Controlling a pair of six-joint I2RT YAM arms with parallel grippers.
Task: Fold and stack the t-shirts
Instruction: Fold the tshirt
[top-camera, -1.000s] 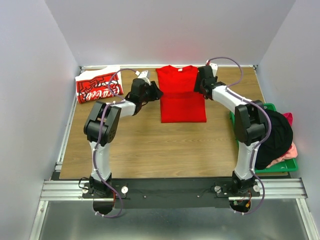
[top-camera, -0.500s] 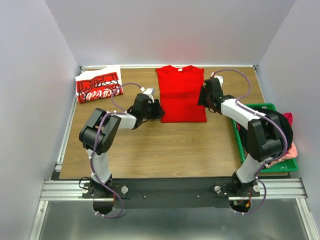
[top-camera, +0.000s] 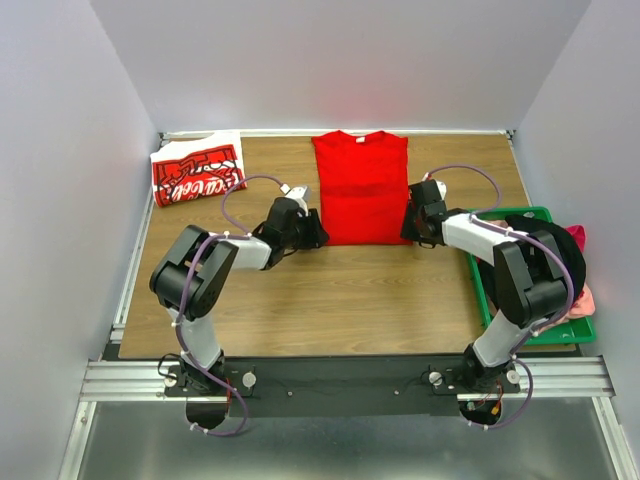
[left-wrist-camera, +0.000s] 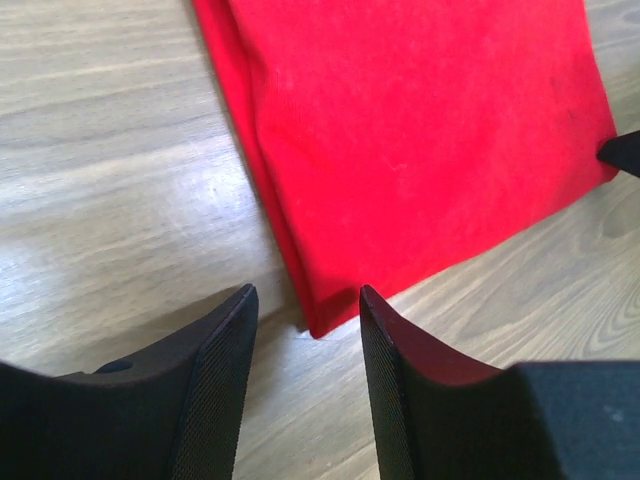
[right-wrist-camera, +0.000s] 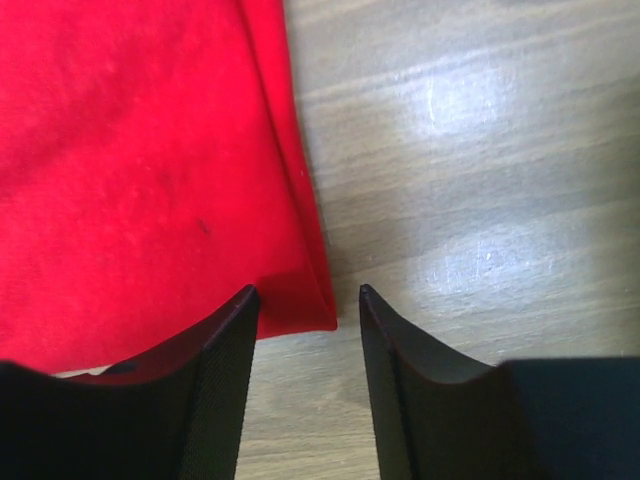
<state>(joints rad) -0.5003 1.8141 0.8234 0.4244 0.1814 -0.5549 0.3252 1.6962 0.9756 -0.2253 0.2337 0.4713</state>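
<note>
Next, my left gripper should sink a little further, low at the plain red t-shirt's near corner (top-camera: 327, 242) (left-wrist-camera: 318, 316), and shut its fingers, because the corner already lies between them.
The plain red t-shirt (top-camera: 362, 188) lies flat at the back middle of the table, its sides folded in. My left gripper (top-camera: 318, 232) is open at the shirt's near left corner (left-wrist-camera: 318, 322), the corner between its jaws. My right gripper (top-camera: 408, 227) is open at the near right corner (right-wrist-camera: 318, 312), the corner between its jaws. Neither holds cloth. The red t-shirt with white script (top-camera: 197, 170) lies folded at the back left.
A green crate (top-camera: 535, 330) at the right edge holds a black garment (top-camera: 553, 262) and pink cloth. Grey walls close in the table on three sides. Bare wood (top-camera: 340, 300) lies between the shirt and the arm bases.
Both grippers have moved toward me along the plain shirt's sides, from near its sleeves to its near corners. The shirt's sides now lie folded in.
</note>
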